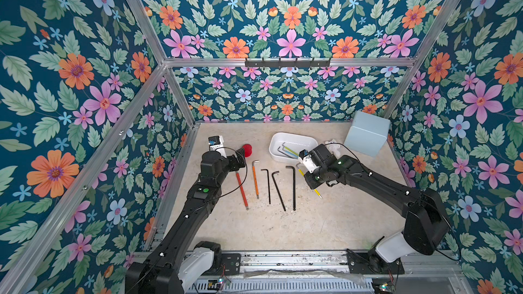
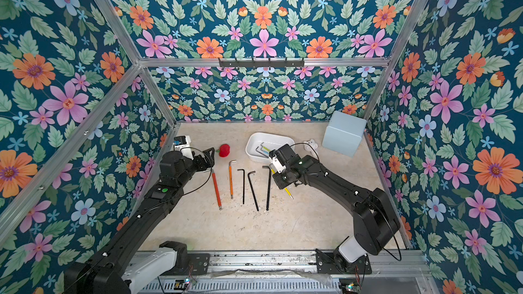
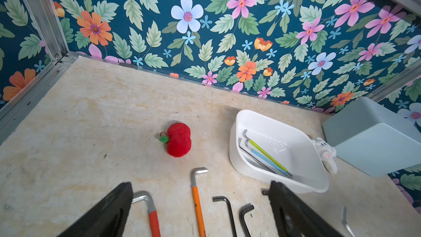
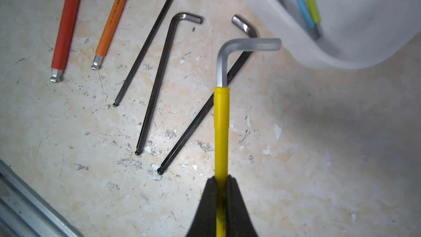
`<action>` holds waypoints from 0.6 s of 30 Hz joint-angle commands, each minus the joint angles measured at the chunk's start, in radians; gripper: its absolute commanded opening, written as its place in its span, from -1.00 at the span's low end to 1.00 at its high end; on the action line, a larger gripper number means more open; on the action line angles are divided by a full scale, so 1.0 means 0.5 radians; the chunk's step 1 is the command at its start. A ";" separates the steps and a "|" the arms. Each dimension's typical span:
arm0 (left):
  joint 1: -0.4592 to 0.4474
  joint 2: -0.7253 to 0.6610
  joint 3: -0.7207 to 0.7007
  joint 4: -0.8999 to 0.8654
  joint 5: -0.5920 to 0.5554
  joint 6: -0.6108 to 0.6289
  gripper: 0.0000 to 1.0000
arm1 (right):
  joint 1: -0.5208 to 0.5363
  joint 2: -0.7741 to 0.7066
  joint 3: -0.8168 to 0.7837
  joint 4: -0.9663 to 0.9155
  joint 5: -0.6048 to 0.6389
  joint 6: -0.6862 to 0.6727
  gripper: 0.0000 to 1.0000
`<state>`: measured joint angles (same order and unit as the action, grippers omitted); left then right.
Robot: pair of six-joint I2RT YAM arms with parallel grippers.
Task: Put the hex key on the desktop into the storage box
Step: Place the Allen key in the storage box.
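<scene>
My right gripper's key still hangs in front, so the gripper will next move outward, turn and lower over the green and blue keys in the storage box (image 1: 280, 157) to release.
My right gripper (image 4: 221, 178) is shut on the yellow-sleeved hex key (image 4: 221, 121), gripping its sleeve. The key's bent silver end sticks out in front of the jaws, above the long black hex key (image 4: 205, 110). In a top view the key's lower tip (image 1: 317, 192) shows below the wrist, just in front of the white storage box (image 1: 280, 157). That box holds green, blue and bare hex keys (image 3: 266, 156). Red (image 1: 242, 190), orange (image 1: 255, 179) and three black hex keys (image 1: 278, 190) lie on the beige desktop (image 1: 325, 222). My left gripper (image 3: 200, 185) hangs open over the red and orange keys' bends.
A red plush apple (image 1: 248, 149) sits just behind the left gripper. Against the back right corner leans a pale blue cube-shaped box (image 1: 366, 134), with a small white plush toy (image 1: 331, 144) between it and the storage box. Floral walls close in three sides.
</scene>
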<state>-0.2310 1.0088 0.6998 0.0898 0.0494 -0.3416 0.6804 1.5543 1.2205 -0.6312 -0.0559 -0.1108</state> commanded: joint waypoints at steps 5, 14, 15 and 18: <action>-0.001 0.025 0.036 0.050 0.015 -0.004 0.99 | -0.122 0.145 0.315 0.124 -0.106 -0.642 -1.00; -0.001 0.019 0.014 0.034 -0.042 0.040 0.99 | -0.293 0.846 1.088 -0.045 -0.252 -0.933 -1.00; -0.001 0.024 0.013 0.040 -0.043 0.043 0.99 | -0.292 0.907 1.154 -0.055 -0.266 -0.940 -1.00; 0.000 0.047 0.028 0.044 -0.041 0.056 0.99 | -0.298 1.122 1.418 -0.074 -0.267 -0.962 -1.00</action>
<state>-0.2310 1.0271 0.7094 0.0910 0.0414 -0.3328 0.5312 2.0624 1.8591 -0.6434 -0.1646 -0.5503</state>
